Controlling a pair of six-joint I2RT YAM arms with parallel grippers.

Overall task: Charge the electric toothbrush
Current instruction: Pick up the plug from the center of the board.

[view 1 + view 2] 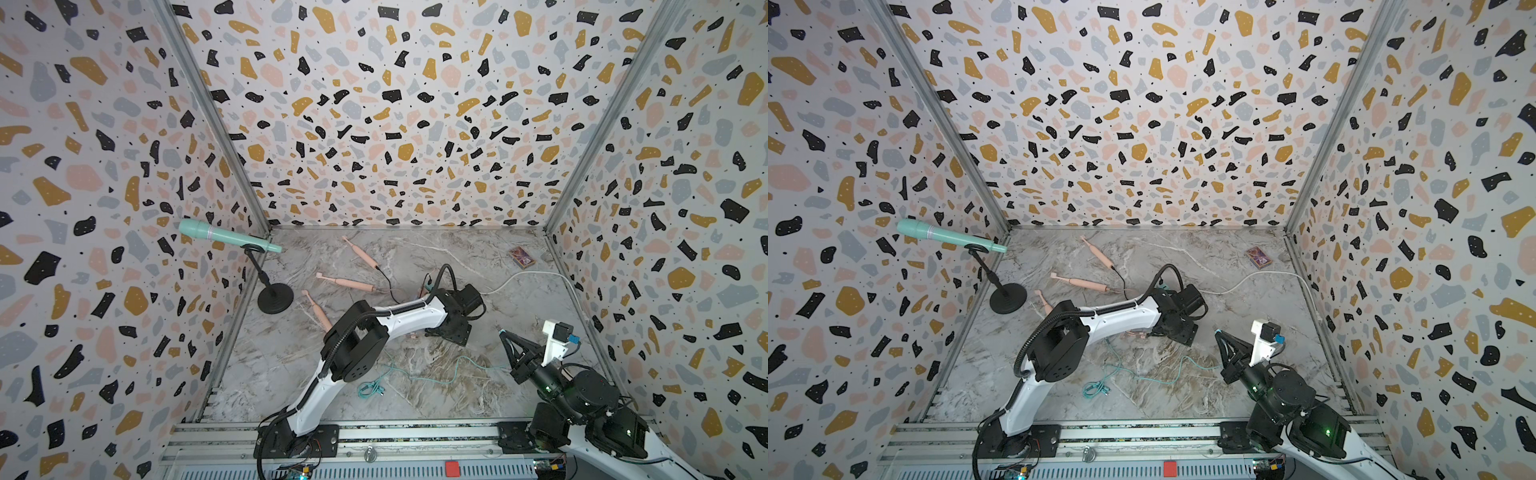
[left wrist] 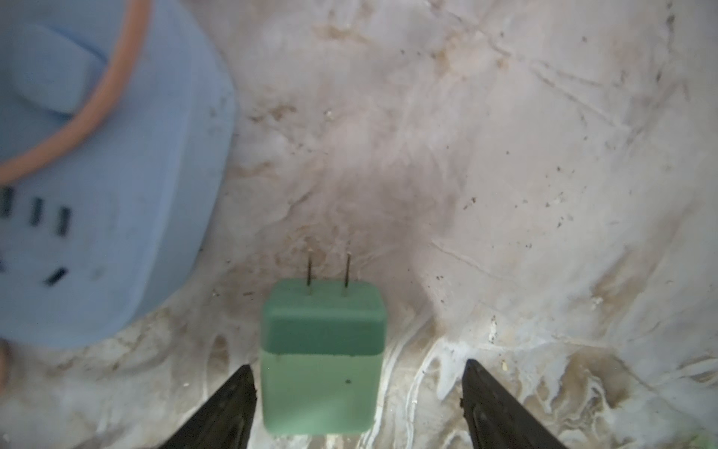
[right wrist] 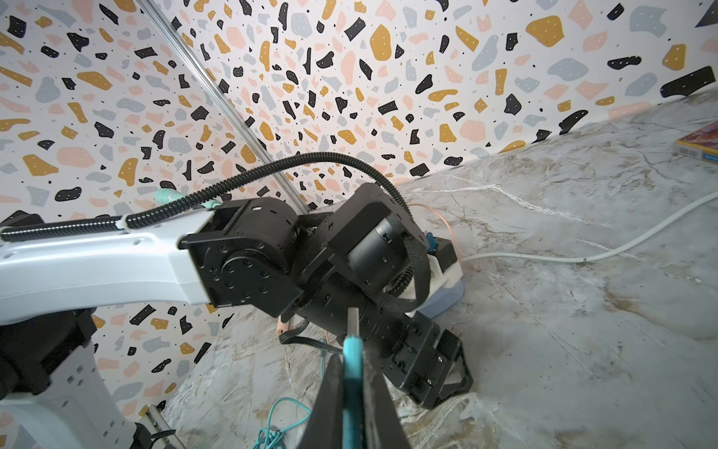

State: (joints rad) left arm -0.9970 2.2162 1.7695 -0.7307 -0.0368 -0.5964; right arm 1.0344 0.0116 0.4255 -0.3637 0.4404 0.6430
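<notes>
My left gripper should slide toward the power strip next to make both gaps even, because the green charger block point(image 2: 322, 369) is between its fingers, closer to the finger beside that power strip.
Three pink electric toothbrushes point(image 1: 347, 282) lie at the back left of the marble table; a thin black cable point(image 1: 384, 278) runs to the farthest one point(image 1: 361, 251). My left gripper point(image 2: 358, 367) is open low over the table. A green charger block point(image 2: 322, 369) with two prongs sits between its fingers, close to one finger point(image 2: 233, 404) and well apart from the other. My right gripper point(image 3: 352, 361) is shut on the teal USB plug point(image 3: 352, 350) of a teal cable point(image 1: 415, 374), held above the table to the right of the left wrist point(image 1: 451, 324).
A blue power strip point(image 2: 97, 175) with a pink cable point(image 2: 97, 112) across it lies beside the block, and its white cord point(image 1: 532, 276) runs right. A teal microphone point(image 1: 228, 237) on a black stand point(image 1: 275, 297) is at the left wall. A small card box point(image 1: 521, 257) lies back right.
</notes>
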